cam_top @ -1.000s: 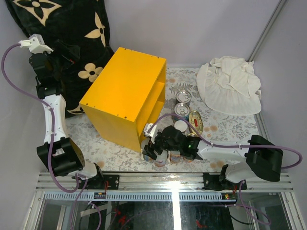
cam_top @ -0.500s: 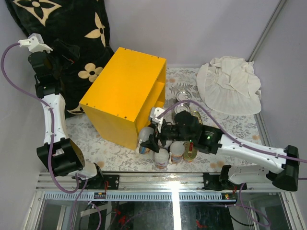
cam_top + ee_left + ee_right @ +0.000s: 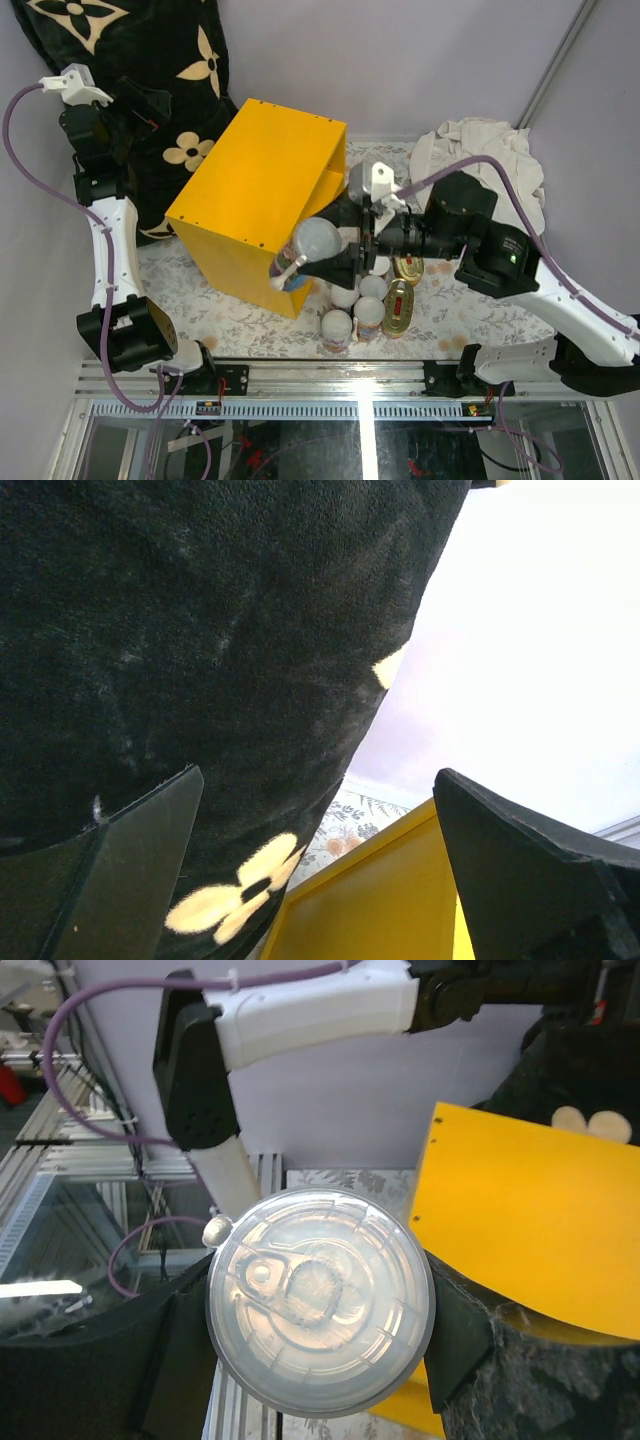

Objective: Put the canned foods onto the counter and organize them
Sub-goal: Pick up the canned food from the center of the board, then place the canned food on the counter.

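The robot's right gripper should carry the slim can (image 3: 313, 239) outward onto the bare far half of the counter's top (image 3: 272, 162) and let go of it on that clear space.
My right gripper (image 3: 328, 256) is shut on a slim can (image 3: 313, 239) with a clear white lid, held in the air by the near corner of the yellow counter (image 3: 255, 190). In the right wrist view the lid (image 3: 320, 1300) fills the gap between both fingers (image 3: 186, 1358), with the counter (image 3: 530, 1225) behind it. Several more canned foods stand on the table below: white-lidded cans (image 3: 337, 328) and two gold oval tins (image 3: 397, 306). My left gripper (image 3: 140, 104) hangs open and holds nothing at the far left, against the pillow; between its fingers I see the pillow and the counter's left side (image 3: 380, 905).
A black flower-patterned pillow (image 3: 120, 50) leans at the back left, touching the counter's left side. A crumpled white cloth (image 3: 482, 178) lies at the back right. The metal rail (image 3: 350, 378) with the arm bases runs along the near edge. The counter's open shelves face right.
My right arm has lifted a white-lidded can out of the cluster at the table's front and swung it up to the counter's near corner. The left arm has barely moved.
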Robot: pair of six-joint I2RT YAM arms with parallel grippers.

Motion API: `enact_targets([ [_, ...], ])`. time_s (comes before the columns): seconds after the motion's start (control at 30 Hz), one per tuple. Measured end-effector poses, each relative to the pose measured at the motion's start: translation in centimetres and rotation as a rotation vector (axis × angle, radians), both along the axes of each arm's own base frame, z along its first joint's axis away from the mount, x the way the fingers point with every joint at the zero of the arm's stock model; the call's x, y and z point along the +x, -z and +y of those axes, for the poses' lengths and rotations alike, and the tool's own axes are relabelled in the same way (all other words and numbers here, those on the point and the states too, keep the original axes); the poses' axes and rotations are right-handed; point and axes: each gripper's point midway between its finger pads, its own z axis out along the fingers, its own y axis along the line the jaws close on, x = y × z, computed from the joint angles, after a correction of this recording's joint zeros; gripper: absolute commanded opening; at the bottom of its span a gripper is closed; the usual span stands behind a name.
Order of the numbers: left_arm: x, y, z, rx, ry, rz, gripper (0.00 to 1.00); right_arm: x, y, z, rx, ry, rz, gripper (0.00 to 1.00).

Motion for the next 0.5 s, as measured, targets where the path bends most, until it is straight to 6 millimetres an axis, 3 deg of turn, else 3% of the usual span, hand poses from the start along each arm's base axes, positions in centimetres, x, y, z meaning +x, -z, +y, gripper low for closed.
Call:
enact_targets([
  [0.1,0.3,0.0,0.1,-0.011,0.000,0.004,1.00,1.5,-2.0,1.0,0.002,0.042,0.003,0.00],
  [0.23,0.9,0.6,0.2,-0.038,0.001,0.022,1.00,5.1,-5.0,3.7,0.018,0.130,-0.011,0.00],
  [0.37,1.5,2.0,0.3,-0.081,0.002,0.063,1.00,9.4,-6.0,5.3,0.014,0.227,-0.037,0.00],
  [0.5,1.8,3.3,0.4,-0.099,0.000,0.101,1.00,15.3,-6.6,5.4,0.016,0.305,-0.026,0.00],
])
